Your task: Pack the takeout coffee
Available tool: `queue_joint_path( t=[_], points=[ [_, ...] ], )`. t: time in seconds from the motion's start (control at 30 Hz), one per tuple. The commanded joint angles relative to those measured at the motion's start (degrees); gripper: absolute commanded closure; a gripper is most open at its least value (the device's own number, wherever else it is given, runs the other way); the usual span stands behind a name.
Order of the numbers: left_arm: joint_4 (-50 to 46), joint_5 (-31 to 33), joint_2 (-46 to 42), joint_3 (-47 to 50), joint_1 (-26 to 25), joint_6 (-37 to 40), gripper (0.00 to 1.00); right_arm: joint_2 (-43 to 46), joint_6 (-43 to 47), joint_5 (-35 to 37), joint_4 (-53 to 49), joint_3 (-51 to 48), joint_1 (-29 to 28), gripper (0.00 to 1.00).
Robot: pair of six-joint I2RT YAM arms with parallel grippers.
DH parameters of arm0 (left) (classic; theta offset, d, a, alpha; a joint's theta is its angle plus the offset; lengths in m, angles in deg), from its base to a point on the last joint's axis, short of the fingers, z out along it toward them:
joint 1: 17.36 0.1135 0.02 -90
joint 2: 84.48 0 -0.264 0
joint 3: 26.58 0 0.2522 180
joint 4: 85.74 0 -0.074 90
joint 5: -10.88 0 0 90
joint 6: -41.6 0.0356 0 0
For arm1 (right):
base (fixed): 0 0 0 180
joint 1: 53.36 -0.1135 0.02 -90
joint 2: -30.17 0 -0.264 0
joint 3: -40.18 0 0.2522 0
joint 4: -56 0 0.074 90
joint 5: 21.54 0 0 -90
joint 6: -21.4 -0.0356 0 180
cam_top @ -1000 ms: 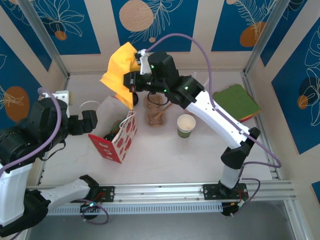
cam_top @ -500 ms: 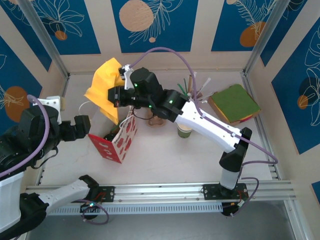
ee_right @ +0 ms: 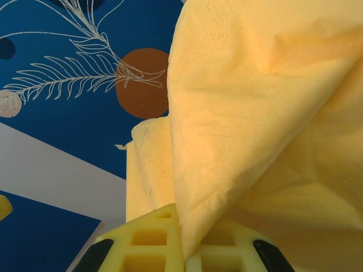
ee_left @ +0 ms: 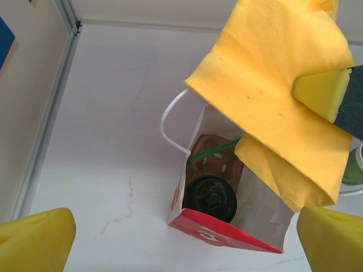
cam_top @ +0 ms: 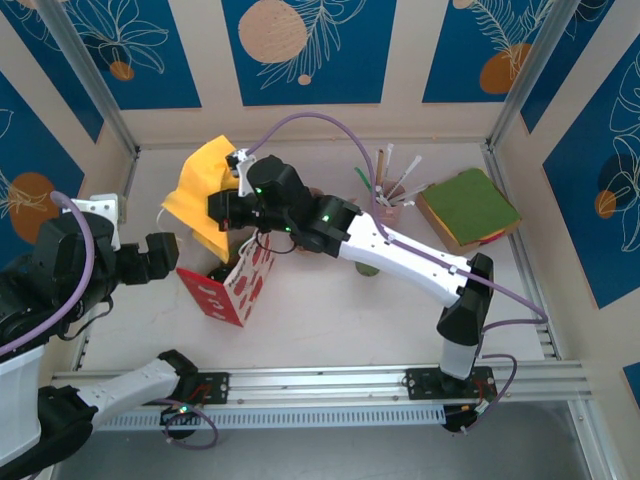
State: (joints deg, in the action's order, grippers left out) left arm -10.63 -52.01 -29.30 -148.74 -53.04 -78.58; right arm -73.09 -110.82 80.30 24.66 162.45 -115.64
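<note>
The yellow napkin [cam_top: 193, 187] goes down a little toward the bag's opening next, and my right gripper releases it there.
The takeout coffee [ee_left: 212, 198], its round black lid up, stands inside an open red and white paper bag [ee_left: 227, 235] [cam_top: 238, 283]. My right gripper [ee_right: 190, 249] [cam_top: 222, 208] is shut on a yellow napkin [ee_left: 272, 96] [cam_top: 193, 187] [ee_right: 255, 113], which hangs over the bag's far side. To the left of the bag, a little above it, my left gripper [ee_left: 184, 243] [cam_top: 158, 255] is open and holds nothing. Its yellow fingertips [ee_left: 34, 241] stand wide apart on either side of the bag's mouth.
A green stirrer [ee_left: 215, 152] and a brown piece lie in the bag beside the cup. A lidless green cup [cam_top: 368, 268] peeks from under the right arm. A holder of straws [cam_top: 388, 200] and a stack of green napkins [cam_top: 470, 205] stand at the back right.
The right arm has swung left and toward the bag with the yellow napkin, now covering the brown holder and most of the green cup. The left arm barely moved.
</note>
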Motion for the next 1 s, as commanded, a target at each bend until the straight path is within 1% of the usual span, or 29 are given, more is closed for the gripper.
queue_joint_path(
  t=[0.0,0.17,0.7,0.73,0.77,0.8,0.87,0.9,0.93,0.97],
  points=[
    [-1.31,0.32,-0.36,-1.01,0.55,-0.60,0.00,-1.39,1.94,1.09,2.10,-0.48,-0.72,1.00],
    [-1.41,0.48,-0.49,-1.02,0.56,-0.50,0.00,-2.37,3.87,2.21,2.22,-1.10,-1.17,1.00],
    [-0.97,0.15,-0.28,-0.94,0.56,0.51,0.00,-2.43,4.60,2.24,3.29,-4.96,-1.16,0.98],
    [-0.98,0.18,-0.37,-0.82,0.56,0.47,0.00,-2.30,4.64,2.15,3.19,-4.97,-1.13,0.94],
    [-0.97,0.17,-0.40,-0.77,0.60,0.51,0.00,-2.25,4.61,2.21,2.99,-4.97,-1.13,0.82],
    [-0.96,0.20,-0.36,-0.72,0.59,0.55,0.00,-2.20,4.51,2.31,2.70,-4.91,-1.17,0.73],
    [-0.89,0.20,-0.42,-0.59,0.60,0.61,0.00,-2.30,4.29,2.52,1.68,-4.30,-1.16,0.67],
    [-0.80,0.20,-0.40,-0.50,0.55,0.69,0.00,-2.38,4.34,2.58,1.17,-3.94,-1.14,0.60],
    [-0.72,0.14,-0.42,-0.43,0.61,0.69,0.00,-2.43,4.34,2.57,0.77,-3.68,-1.17,0.57],
    [-0.64,0.01,-0.41,-0.39,0.61,0.65,0.00,-2.39,4.25,2.64,0.47,-3.48,-1.12,0.56]
  ],
)
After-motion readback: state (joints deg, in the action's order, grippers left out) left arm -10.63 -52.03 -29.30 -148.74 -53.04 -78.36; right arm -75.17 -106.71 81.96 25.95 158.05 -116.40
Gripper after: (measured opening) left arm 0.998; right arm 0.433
